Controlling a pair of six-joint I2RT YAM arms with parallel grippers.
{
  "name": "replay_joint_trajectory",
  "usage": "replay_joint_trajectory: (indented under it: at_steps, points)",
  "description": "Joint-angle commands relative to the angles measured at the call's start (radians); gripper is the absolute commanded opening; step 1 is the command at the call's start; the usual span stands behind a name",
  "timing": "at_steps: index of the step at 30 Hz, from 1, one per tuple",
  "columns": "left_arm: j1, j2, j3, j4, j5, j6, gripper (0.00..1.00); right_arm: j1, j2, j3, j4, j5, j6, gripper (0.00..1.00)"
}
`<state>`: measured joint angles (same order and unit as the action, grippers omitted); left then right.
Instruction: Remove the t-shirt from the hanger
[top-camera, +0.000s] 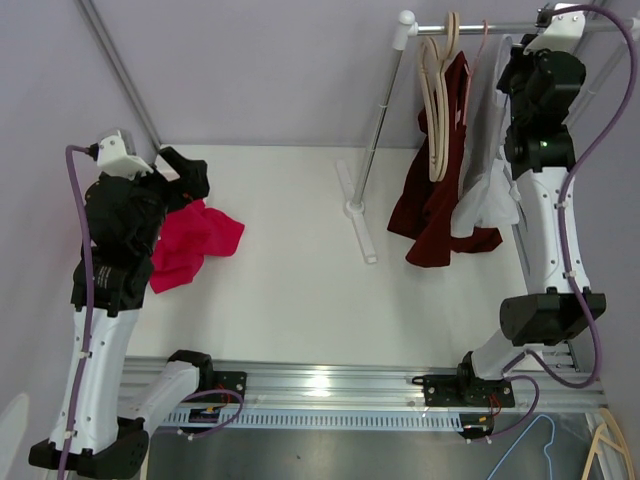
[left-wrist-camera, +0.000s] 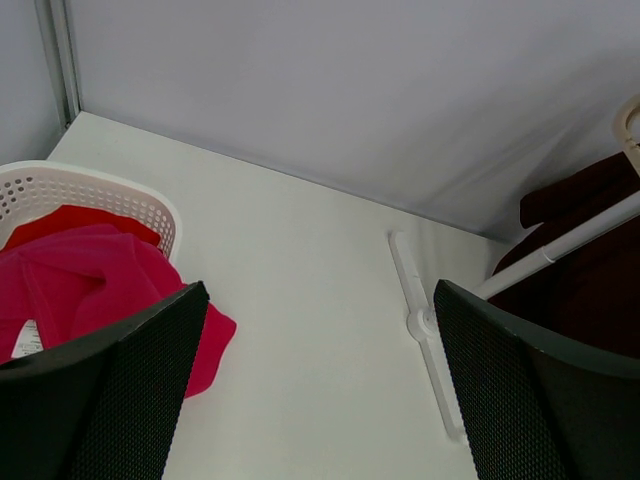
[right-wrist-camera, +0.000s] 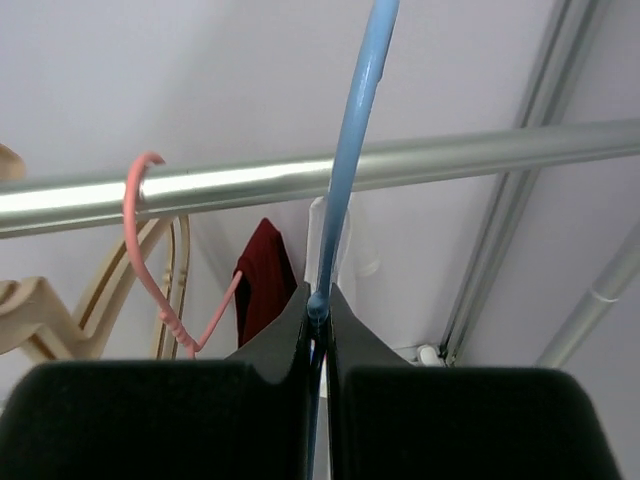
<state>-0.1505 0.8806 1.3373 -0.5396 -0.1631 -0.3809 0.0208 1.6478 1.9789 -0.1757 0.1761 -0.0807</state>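
Note:
My left gripper should draw back, turn and reach to its right in the top view to close on the white t-shirt's loose near end (top-camera: 488, 208), which hangs there.
A white t-shirt (top-camera: 487, 195) hangs at the right end of the rack rail (top-camera: 470, 27), on a blue hanger (right-wrist-camera: 352, 150) whose hook is off the rail (right-wrist-camera: 450, 160), held in front of it. My right gripper (top-camera: 515, 78) is up at the rail, and in the right wrist view it (right-wrist-camera: 318, 310) is shut on the blue hanger's neck just below the hook. A strip of the white shirt (right-wrist-camera: 345, 235) shows behind the fingers. My left gripper (top-camera: 185, 180) is open and empty at the far left; the left wrist view shows it (left-wrist-camera: 320, 400) above the table and a red garment in a white basket.
A dark red shirt (top-camera: 440, 200) on a pink hanger (right-wrist-camera: 150, 270) and bare wooden hangers (top-camera: 437, 90) hang left of the white shirt. The rack's foot (top-camera: 356, 208) lies mid-table. A white basket (left-wrist-camera: 100, 190) holds a red garment (left-wrist-camera: 90, 280). Loose hangers (top-camera: 530, 445) lie at the near right.

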Motion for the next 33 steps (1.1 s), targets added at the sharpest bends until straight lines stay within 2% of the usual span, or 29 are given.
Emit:
replay_joint_trajectory:
  at_steps: [1,4,5,6,9,13,14,16,17,18,19,20,25,29,33]
  points:
    - [-0.018,-0.014,0.011,0.030,0.033,0.025,1.00,-0.009,-0.097,0.045,-0.004,0.003,0.001,0.00]
    - [-0.052,-0.009,0.029,0.026,0.036,0.049,0.99,-0.007,-0.149,-0.001,-0.065,0.090,0.032,0.00]
    - [-0.102,0.006,0.051,-0.005,0.007,0.060,0.99,0.001,-0.170,-0.011,-0.111,0.162,0.057,0.00]
    - [-0.133,0.015,0.081,-0.022,-0.024,0.075,1.00,0.017,-0.178,-0.011,-0.151,0.298,0.073,0.00]
    - [-0.262,0.012,0.102,-0.028,-0.098,0.135,0.99,0.051,-0.216,-0.008,-0.319,0.461,0.180,0.00]
    - [-0.446,-0.032,0.071,0.027,-0.090,0.227,0.99,0.123,-0.316,-0.071,-0.464,0.612,0.344,0.00]
    - [-0.527,-0.040,0.051,0.035,-0.085,0.243,0.99,0.139,-0.333,-0.086,-0.502,0.620,0.379,0.00]
    - [-0.621,-0.048,0.011,0.055,-0.099,0.284,1.00,0.194,-0.382,-0.094,-0.620,0.646,0.490,0.00]
    - [-0.714,-0.051,-0.022,0.065,-0.114,0.295,1.00,0.215,-0.397,-0.106,-0.645,0.651,0.516,0.00]
    - [-0.762,-0.052,-0.061,0.078,-0.122,0.315,1.00,0.234,-0.413,-0.133,-0.666,0.652,0.563,0.00]
    - [-0.805,-0.049,-0.079,0.114,-0.128,0.324,1.00,0.251,-0.446,-0.152,-0.680,0.633,0.570,0.00]
    - [-0.895,-0.049,-0.143,0.139,-0.144,0.333,0.99,0.281,-0.463,-0.170,-0.682,0.614,0.573,0.00]
    - [-1.144,0.020,-0.266,0.329,-0.179,0.416,1.00,0.341,-0.510,-0.199,-0.728,0.582,0.602,0.00]
    - [-1.264,0.127,-0.351,0.585,-0.170,0.516,0.99,0.364,-0.523,-0.198,-0.743,0.583,0.593,0.00]
    - [-1.345,0.236,-0.328,0.716,-0.170,0.606,1.00,0.380,-0.533,-0.196,-0.743,0.594,0.584,0.00]
